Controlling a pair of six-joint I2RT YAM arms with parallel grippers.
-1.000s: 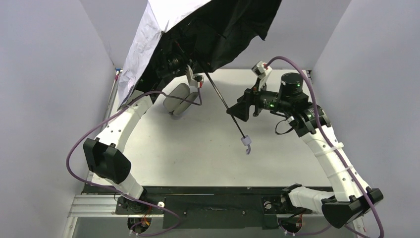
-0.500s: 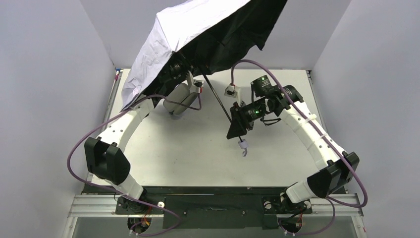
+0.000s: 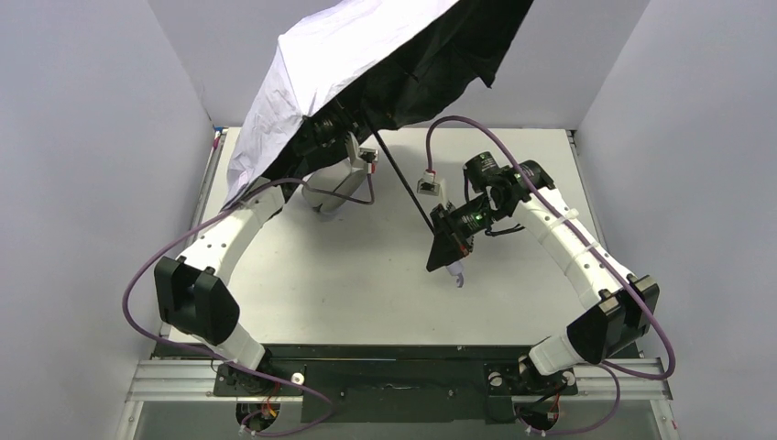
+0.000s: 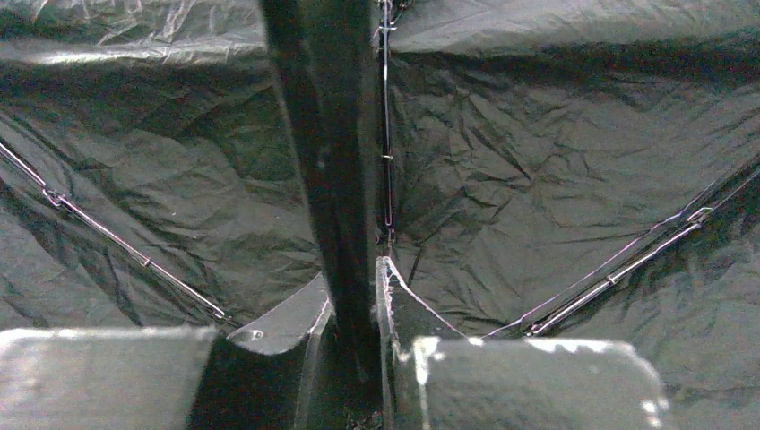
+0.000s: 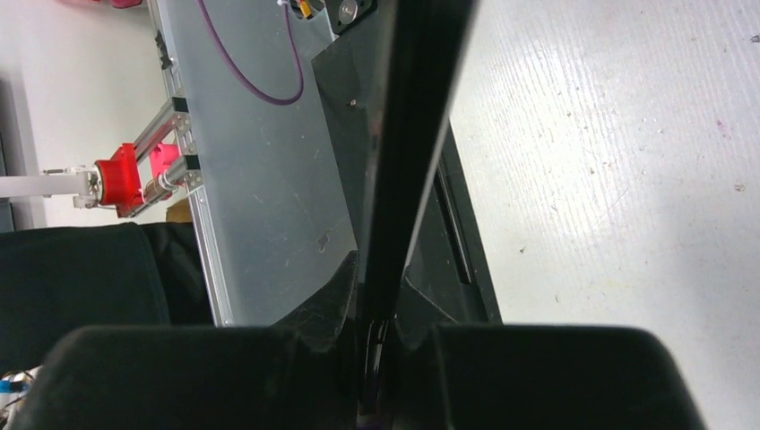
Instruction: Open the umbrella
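My left gripper should slide along the shaft (image 3: 408, 188) outward toward the canopy's black bottom side (image 3: 408, 90) next and only then release it, since the ribs aren't fully spread yet.
The umbrella (image 3: 348, 55) is spread open, tilted over the table's far left, with its lavender top facing left and its black underside facing me. Its thin black shaft (image 3: 408, 188) slants down to the small lavender handle (image 3: 455, 272). My left gripper (image 3: 327, 128) sits under the canopy, mostly hidden in the top view. In the left wrist view it (image 4: 354, 287) is shut on the black shaft (image 4: 332, 179) against the black fabric. My right gripper (image 3: 449, 249) is shut on the shaft's lower end just above the handle. The right wrist view shows the shaft (image 5: 412, 134) pinched between the fingers (image 5: 336, 296).
A grey oval case (image 3: 318, 194) lies on the white table (image 3: 366, 284) at the back left, partly under the left arm and canopy. Grey walls enclose three sides. The black base rail (image 3: 403, 353) runs along the near edge.
My right arm swung down and back along the shaft toward the handle, and its jaws closed on the shaft. The canopy tilted slightly. The left gripper kept its hold.
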